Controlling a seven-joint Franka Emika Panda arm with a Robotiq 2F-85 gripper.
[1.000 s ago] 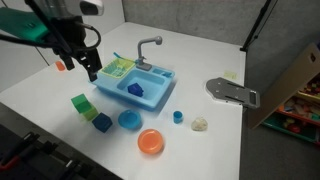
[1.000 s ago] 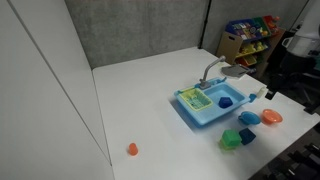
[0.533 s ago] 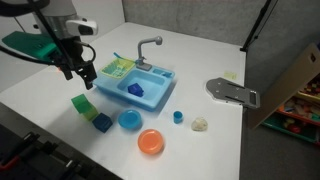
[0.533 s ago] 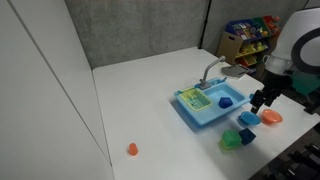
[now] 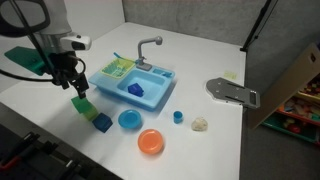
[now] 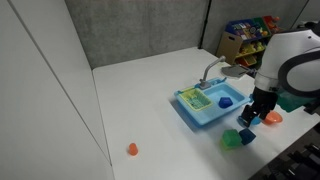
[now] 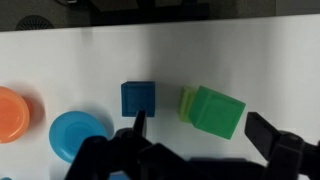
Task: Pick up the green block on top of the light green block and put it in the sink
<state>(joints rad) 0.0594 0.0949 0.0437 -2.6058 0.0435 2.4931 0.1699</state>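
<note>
My open gripper goes down over the green block point(image 5: 80, 104) point(image 7: 217, 113) next, one finger along each side of it, because the fingers still hover above the stack.
The green block point(image 7: 217, 112) sits askew on the light green block point(image 7: 186, 102), of which only an edge shows in the wrist view. The stack stands on the white table in front of the sink point(image 5: 140, 86) in both exterior views; the green block also shows there point(image 5: 82, 103) point(image 6: 232, 139). My gripper point(image 7: 198, 122) is open and empty, just above the stack, one finger on either side of the green block. It shows above the stack in both exterior views point(image 5: 76, 88) point(image 6: 254, 112). The sink point(image 6: 207, 106) is light blue with a grey faucet point(image 5: 148, 45).
A blue cube point(image 7: 138, 98) point(image 5: 102, 122) lies right next to the stack. A blue dish point(image 7: 78, 133) point(image 5: 129, 120) and an orange bowl point(image 7: 12, 108) point(image 5: 151, 142) lie beyond it. A small blue cup point(image 5: 178, 117), a pale object point(image 5: 200, 125) and a grey metal piece point(image 5: 230, 92) lie further off.
My gripper has moved down from high above the table, to just above the green stack. The blocks have not moved.
</note>
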